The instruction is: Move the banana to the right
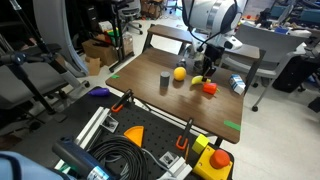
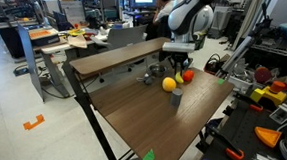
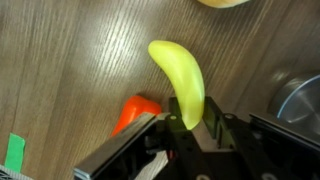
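Note:
My gripper stays low over the bare wood beside the red pepper next and opens both fingers to release the banana, because that spot lies clear.
The banana is small, curved and yellow, and lies over the wooden table in the wrist view. Its lower end sits between my gripper's two fingers, which press on both sides of it. In an exterior view the gripper is low over the table's far side, with a bit of yellow banana below it. In an exterior view the banana shows just below the gripper. The red pepper lies just beside the gripper's left finger.
A round yellow-orange fruit and a grey cylinder stand near the gripper on the wooden table. The red pepper lies close by, and a small bluish object lies near the table edge. Clamps and cables lie in the foreground.

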